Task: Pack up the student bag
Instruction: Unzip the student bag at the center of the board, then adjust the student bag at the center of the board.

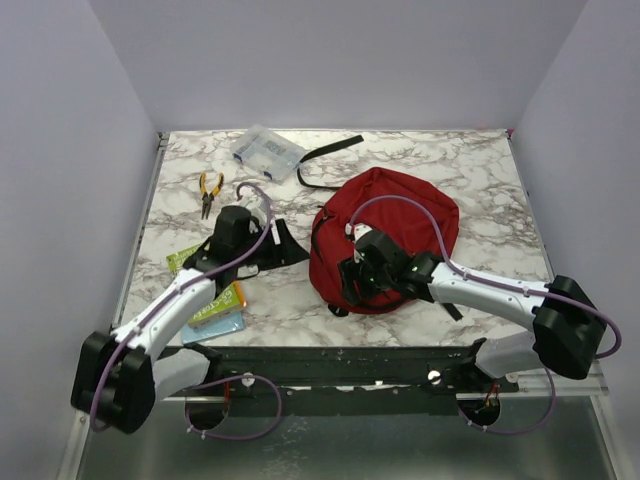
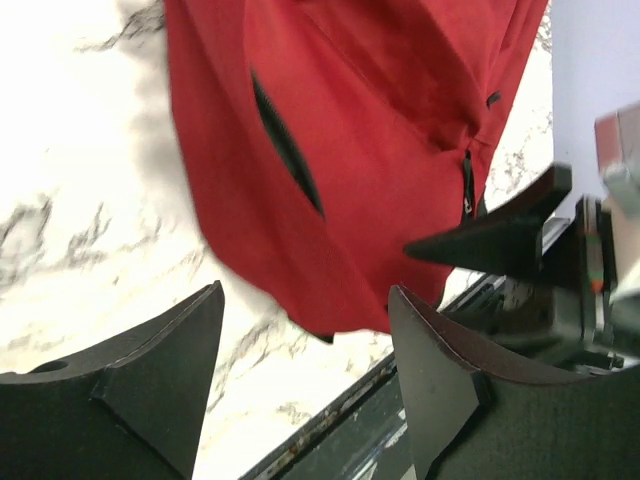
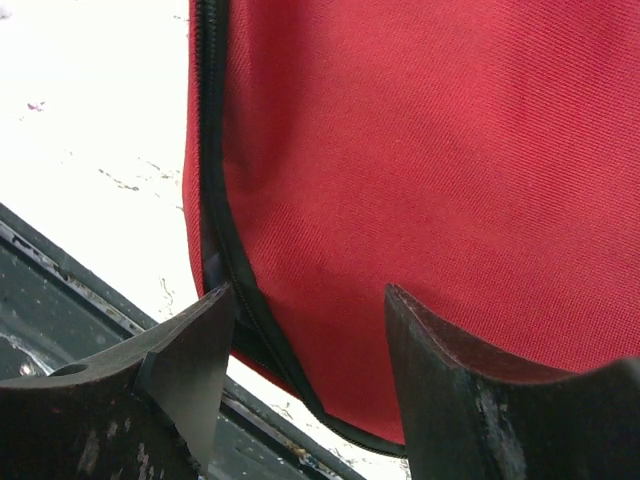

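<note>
My right gripper is higher than the red fabric beside the black zip (image 3: 215, 200). It will go down next and pinch that fabric.
The student bag (image 1: 385, 235), dark red with black trim, lies in the middle of the marble table. My left gripper (image 1: 290, 245) sits just left of it, open, and nothing is between its fingers. In the left wrist view this gripper (image 2: 305, 293) frames bare marble below the bag (image 2: 360, 150), and the right gripper's black fingers (image 2: 500, 235) show at the bag's edge. My right gripper (image 1: 348, 282) is at the bag's near left corner. It (image 3: 308, 290) stands open over the red fabric (image 3: 430, 150), its left finger beside the black zip (image 3: 215, 200).
A clear plastic box (image 1: 266, 152) and a black strap (image 1: 325, 160) lie at the back. Yellow-handled pliers (image 1: 209, 190) lie at the back left. Flat green, orange and blue packs (image 1: 215, 305) sit under the left arm. The table's dark front rail (image 1: 340, 365) is close by.
</note>
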Available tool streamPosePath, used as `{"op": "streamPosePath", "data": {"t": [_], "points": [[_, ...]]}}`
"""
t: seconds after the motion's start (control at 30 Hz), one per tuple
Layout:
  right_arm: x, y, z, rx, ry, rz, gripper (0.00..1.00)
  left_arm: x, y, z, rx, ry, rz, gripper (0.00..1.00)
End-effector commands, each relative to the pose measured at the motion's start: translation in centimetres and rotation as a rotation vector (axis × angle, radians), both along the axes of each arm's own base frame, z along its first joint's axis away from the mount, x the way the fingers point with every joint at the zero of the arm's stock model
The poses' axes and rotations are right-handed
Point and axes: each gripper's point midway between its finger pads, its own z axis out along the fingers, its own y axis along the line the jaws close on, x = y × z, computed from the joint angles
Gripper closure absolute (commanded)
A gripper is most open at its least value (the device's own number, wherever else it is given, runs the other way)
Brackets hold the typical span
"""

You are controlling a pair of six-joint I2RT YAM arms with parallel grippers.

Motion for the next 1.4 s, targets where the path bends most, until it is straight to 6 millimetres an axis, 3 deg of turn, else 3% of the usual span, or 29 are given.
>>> {"op": "streamPosePath", "data": {"t": [0.0,0.1,0.17,0.2,0.27,0.37,0.43,0.57,0.7,0.8,0.87,1.03,1.37], "points": [[1.4,1.4,1.5,0.045,-0.042,-0.045,0.35,-1.8,3.0,1.8,0.025,-0.05,0.146,0.29],[2.0,1.3,2.2,0.034,-0.071,-0.056,0.33,-2.7,5.2,2.8,0.06,-0.083,0.205,0.2],[2.0,0.6,2.0,0.002,-0.072,-0.062,0.33,-3.1,6.2,3.6,0.044,-0.105,0.252,0.08],[1.9,0.2,1.7,-0.019,-0.067,-0.07,0.32,-3.3,6.3,4.0,0.019,-0.113,0.267,0.03],[1.3,-0.5,1.1,-0.042,-0.04,-0.078,0.33,-3.9,5.7,4.7,-0.062,-0.117,0.265,0.02],[-0.2,-0.9,0.4,-0.028,0.005,-0.057,0.33,-4.7,2.8,5.3,-0.264,-0.087,0.164,0.07],[-1.1,-0.7,-0.1,-0.005,0.025,-0.016,0.32,-5.1,1.2,4.1,-0.344,-0.024,0.104,0.11],[-2.2,-0.1,-2.3,0.003,0.049,0.041,0.32,-5.5,-2.0,1.5,-0.315,0.063,-0.019,0.15],[-0.7,0.2,-4.2,-0.033,0.0,0.001,0.33,-5.9,-5.3,0.1,-0.289,0.116,-0.112,0.26],[1.0,-0.2,-4.9,-0.08,-0.041,-0.08,0.43,-5.6,-6.2,-1.9,-0.251,0.148,-0.096,0.37],[1.6,0.0,-4.6,-0.074,-0.06,-0.102,0.56,-5.7,-6.3,-3.2,-0.227,0.169,-0.09,0.4],[2.5,0.3,-2.6,-0.04,-0.104,-0.133,0.99,-6.4,-7.1,-5.5,-0.202,0.238,-0.117,0.41],[4.4,-1.8,3.7,-0.006,-0.225,-0.303,1.0,-6.5,-6.6,-7.5,-0.173,0.264,-0.073,0.47]]}}
